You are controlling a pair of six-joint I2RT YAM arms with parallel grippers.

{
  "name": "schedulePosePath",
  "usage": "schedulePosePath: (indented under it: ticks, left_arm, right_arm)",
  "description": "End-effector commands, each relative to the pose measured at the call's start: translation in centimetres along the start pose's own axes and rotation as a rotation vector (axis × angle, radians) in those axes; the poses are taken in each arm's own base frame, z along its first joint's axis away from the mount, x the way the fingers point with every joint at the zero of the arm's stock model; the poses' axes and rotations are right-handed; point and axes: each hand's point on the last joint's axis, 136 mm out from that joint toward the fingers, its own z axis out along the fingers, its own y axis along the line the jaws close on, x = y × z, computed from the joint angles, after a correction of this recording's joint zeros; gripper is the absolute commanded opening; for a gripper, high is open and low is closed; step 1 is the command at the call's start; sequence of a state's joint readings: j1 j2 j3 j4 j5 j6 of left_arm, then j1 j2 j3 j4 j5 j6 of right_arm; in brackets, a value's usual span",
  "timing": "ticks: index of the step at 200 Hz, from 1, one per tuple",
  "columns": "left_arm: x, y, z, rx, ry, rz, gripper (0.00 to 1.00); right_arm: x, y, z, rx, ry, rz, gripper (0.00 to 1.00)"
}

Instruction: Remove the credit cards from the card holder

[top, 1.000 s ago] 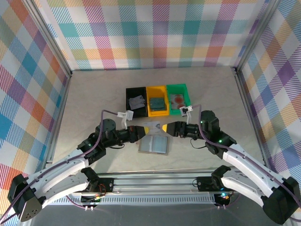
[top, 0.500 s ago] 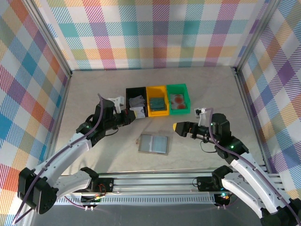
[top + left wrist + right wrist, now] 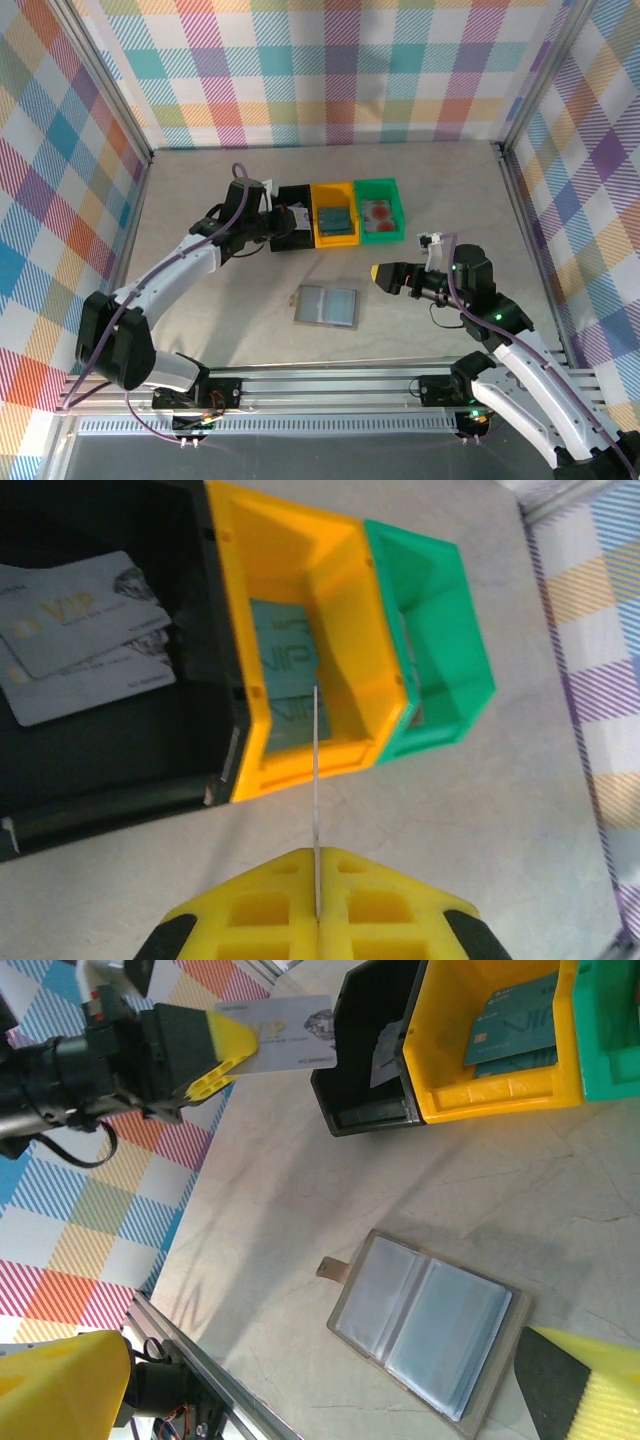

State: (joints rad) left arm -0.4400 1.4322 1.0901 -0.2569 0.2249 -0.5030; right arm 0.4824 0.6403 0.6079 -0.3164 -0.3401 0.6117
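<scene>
The matching whitish cards lie in the black tray below my left gripper, so it moves over them next and lowers to release my card.
The grey card holder point(image 3: 327, 305) lies open on the table, its two pale pocket panels point(image 3: 430, 1328) facing up. My left gripper point(image 3: 318, 885) is shut on a whitish-grey credit card point(image 3: 316, 780), seen edge-on. It holds this card point(image 3: 288, 1032) above the black tray's point(image 3: 288, 222) right side. Several whitish cards point(image 3: 80, 635) lie in the black tray. Teal cards point(image 3: 510, 1020) sit in the yellow tray point(image 3: 334, 239), and a reddish card point(image 3: 378, 212) in the green tray point(image 3: 381, 236). My right gripper point(image 3: 385, 277) hangs open to the right of the holder, nothing between its fingers point(image 3: 60, 1390).
The three trays stand side by side behind the holder. Checked walls enclose the table on three sides. The metal rail point(image 3: 330, 385) with both arm bases runs along the near edge. Bare tabletop lies left and right of the holder.
My left gripper carried the whitish card from above the holder back and left to the black tray. My right gripper let go, opened wide and drew back to the right.
</scene>
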Motion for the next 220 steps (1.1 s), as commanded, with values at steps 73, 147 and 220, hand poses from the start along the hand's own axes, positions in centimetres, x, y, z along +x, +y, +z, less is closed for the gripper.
schedulePosePath:
  ticks: [73,147,220]
  left_arm:
    - [-4.2,6.0,3.9,-0.256,-0.15,-0.18,0.0]
    - [-4.9,6.3,9.1,-0.214,-0.127,-0.261,0.0]
    - [-5.8,7.6,12.5,-0.187,-0.122,-0.31,0.0]
  right_arm:
    - [0.2,-0.1,0.2,-0.009,0.01,-0.015,0.99]
    - [0.5,0.0,0.7,-0.034,0.03,-0.002,0.99]
    - [0.8,0.1,0.9,-0.05,0.039,-0.013,0.99]
